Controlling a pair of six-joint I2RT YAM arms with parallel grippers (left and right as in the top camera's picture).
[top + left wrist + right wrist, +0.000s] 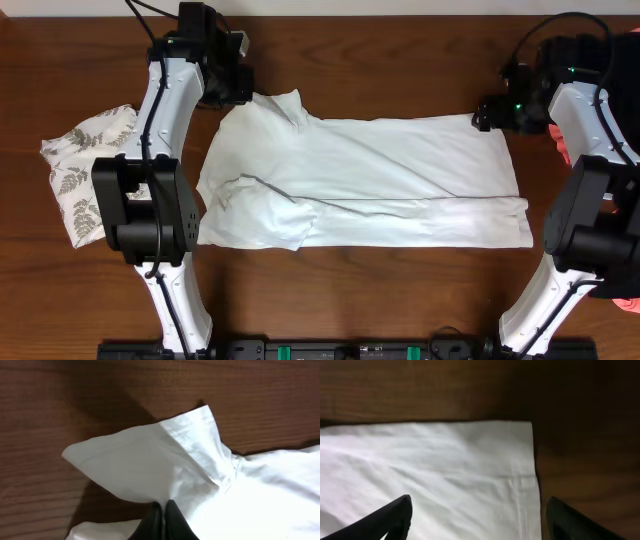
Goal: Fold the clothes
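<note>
My right gripper is open, and its fingers are already on both sides of the cloth's side edge at the small white corner (524,431) at the T-shirt's hem, so next I will lower it onto that corner and close.
The white T-shirt (370,180) lies flat across the table, folded lengthwise, collar end to the left. My left gripper (250,92) is at its far left corner. In the left wrist view the left gripper (163,506) is shut, pinching a fold of the white T-shirt (150,460), whose sleeve rises in a peak off the wood. My right gripper (487,115) hangs at the far right corner. Seen from the right wrist, the right gripper (479,506) is open wide over the hem corner (520,460), one finger above the cloth and the other above bare wood.
A leaf-print garment (85,170) lies crumpled beside the left arm. Coral-pink cloth (558,140) shows behind the right arm at the table's right edge. Both arm bases stand at the front edge. Bare wood lies beyond the shirt's far edge.
</note>
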